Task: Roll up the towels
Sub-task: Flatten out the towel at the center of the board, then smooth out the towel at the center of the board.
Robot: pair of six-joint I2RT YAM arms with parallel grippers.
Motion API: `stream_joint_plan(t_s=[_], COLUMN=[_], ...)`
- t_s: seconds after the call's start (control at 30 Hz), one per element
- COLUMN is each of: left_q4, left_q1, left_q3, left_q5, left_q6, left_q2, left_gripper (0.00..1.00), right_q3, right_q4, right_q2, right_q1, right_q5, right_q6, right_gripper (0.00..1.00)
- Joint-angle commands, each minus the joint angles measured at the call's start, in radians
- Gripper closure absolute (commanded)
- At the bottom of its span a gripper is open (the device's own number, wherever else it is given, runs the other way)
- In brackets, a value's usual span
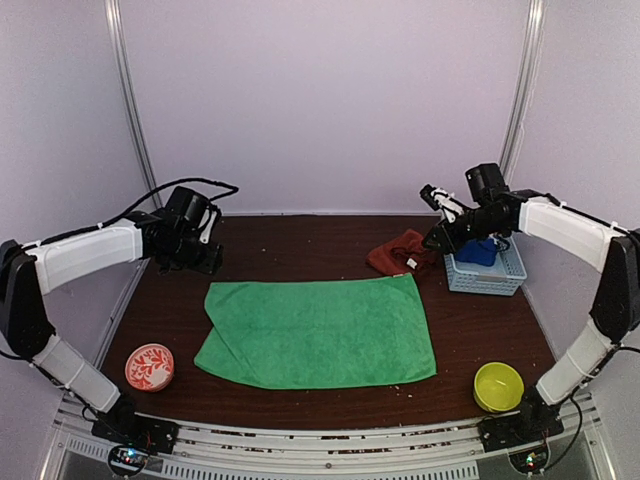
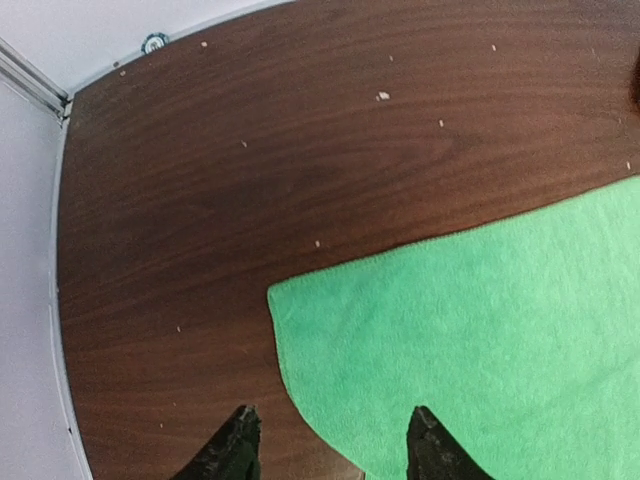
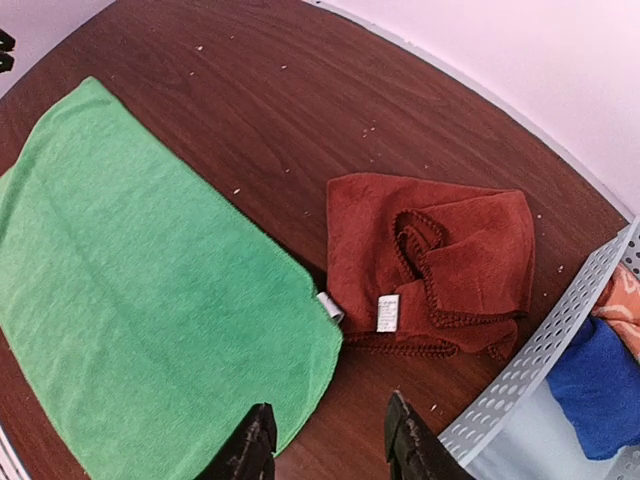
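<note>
The green towel's near corner by the red patterned bowl sticks out from under a fold, so my left gripper draws back and lowers onto it next.
The green towel (image 1: 318,330) lies spread in the middle of the table, flat except for a fold by its near left corner. The rust-red towel (image 1: 400,252) sits crumpled just beyond the green one's far right corner. My left gripper (image 1: 208,260) hovers over the far left corner of the green towel (image 2: 480,340); the left gripper (image 2: 331,420) is open and holds nothing. My right gripper (image 1: 437,238) hangs between the red towel and the basket. In the right wrist view the right gripper (image 3: 330,405) is open and empty above the bare wood, with the red towel (image 3: 440,260) and the green towel's corner (image 3: 150,300) just ahead.
A perforated white-blue basket (image 1: 485,285) holding a blue cloth (image 1: 480,250) stands at the right, close to my right gripper; its wall (image 3: 540,350) shows in the right wrist view. A yellow bowl (image 1: 498,385) sits near right, a red patterned bowl (image 1: 149,367) near left.
</note>
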Motion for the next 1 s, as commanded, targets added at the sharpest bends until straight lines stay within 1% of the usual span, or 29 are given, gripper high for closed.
stream_joint_plan(t_s=[0.0, 0.03, 0.1, 0.17, 0.3, 0.37, 0.5, 0.63, 0.77, 0.97], left_q4=[-0.173, -0.209, -0.273, -0.327, -0.355, -0.348, -0.311, -0.288, -0.298, -0.328], left_q1=[-0.036, -0.045, -0.055, -0.063, -0.079, -0.093, -0.122, -0.157, -0.178, -0.214], left_q3=[-0.076, -0.083, -0.088, -0.095, -0.138, -0.162, -0.199, -0.219, -0.247, -0.305], left_q5=[0.1, 0.109, 0.125, 0.149, 0.217, 0.23, 0.251, 0.273, 0.273, 0.264], left_q6=[-0.023, -0.018, -0.014, -0.015, -0.034, -0.046, -0.059, -0.077, -0.111, -0.194], left_q2=[-0.058, -0.066, -0.072, -0.076, -0.058, -0.036, 0.013, 0.057, 0.105, 0.088], left_gripper=[0.56, 0.61, 0.73, 0.91, 1.0, 1.0, 1.0, 1.0, 1.0, 1.0], right_q3=[-0.086, -0.115, -0.189, -0.261, -0.361, -0.384, -0.418, -0.44, -0.454, -0.502], right_q4=[-0.15, -0.195, -0.217, -0.211, -0.18, -0.172, -0.167, -0.165, -0.152, -0.139], right_q2=[-0.085, -0.109, -0.155, -0.188, -0.198, -0.185, -0.166, -0.148, -0.131, -0.137], right_q1=[0.065, 0.106, 0.178, 0.25, 0.358, 0.387, 0.421, 0.432, 0.434, 0.435], right_q5=[0.009, -0.001, 0.013, 0.051, 0.142, 0.159, 0.173, 0.196, 0.229, 0.284], right_q6=[-0.167, -0.214, -0.28, -0.315, -0.317, -0.315, -0.329, -0.351, -0.354, -0.36], right_gripper=[0.64, 0.65, 0.67, 0.7, 0.76, 0.78, 0.8, 0.8, 0.81, 0.82])
